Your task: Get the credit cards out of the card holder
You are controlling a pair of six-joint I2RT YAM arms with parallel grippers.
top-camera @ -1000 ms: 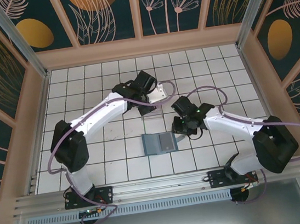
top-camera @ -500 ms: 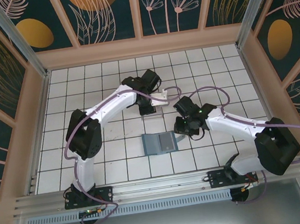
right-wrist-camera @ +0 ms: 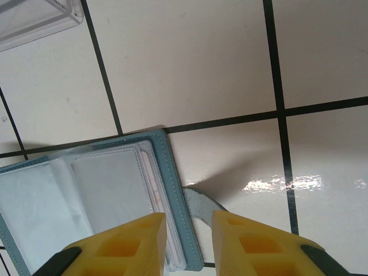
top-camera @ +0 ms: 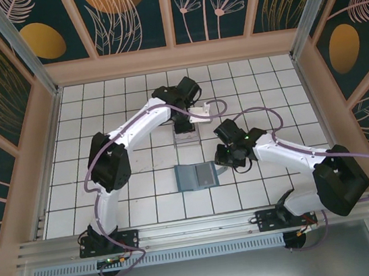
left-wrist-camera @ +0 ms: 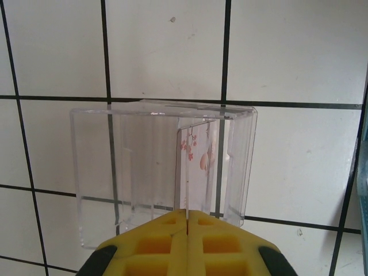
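Observation:
Next, my left gripper moves down toward the box's side nearest the holder and releases the thin credit card, as it already reaches down into the see-through box [top-camera: 186, 138].
The teal card holder [top-camera: 196, 176] lies open on the tiles in mid-table. In the right wrist view it [right-wrist-camera: 109, 190] shows clear sleeves and a grey strap [right-wrist-camera: 202, 206] at its right edge. My right gripper [right-wrist-camera: 190, 221] is open, its jaws straddling that edge. My left gripper [left-wrist-camera: 187, 211] is shut on a thin credit card [left-wrist-camera: 187, 172], seen edge-on with a pink flower print. The card reaches down into a see-through plastic box [left-wrist-camera: 144, 167]. From above, the left gripper [top-camera: 185, 125] hangs over the box [top-camera: 186, 138], and the right gripper [top-camera: 224, 162] is beside the holder.
Wooden walls ring the white tiled floor [top-camera: 145, 197]. A corner of the see-through box [right-wrist-camera: 34, 20] shows at the top left of the right wrist view. Both arms' purple cables loop above the middle of the table.
The left arm has stretched farther out and its wrist has shifted right over the see-through box. The right arm has hardly moved.

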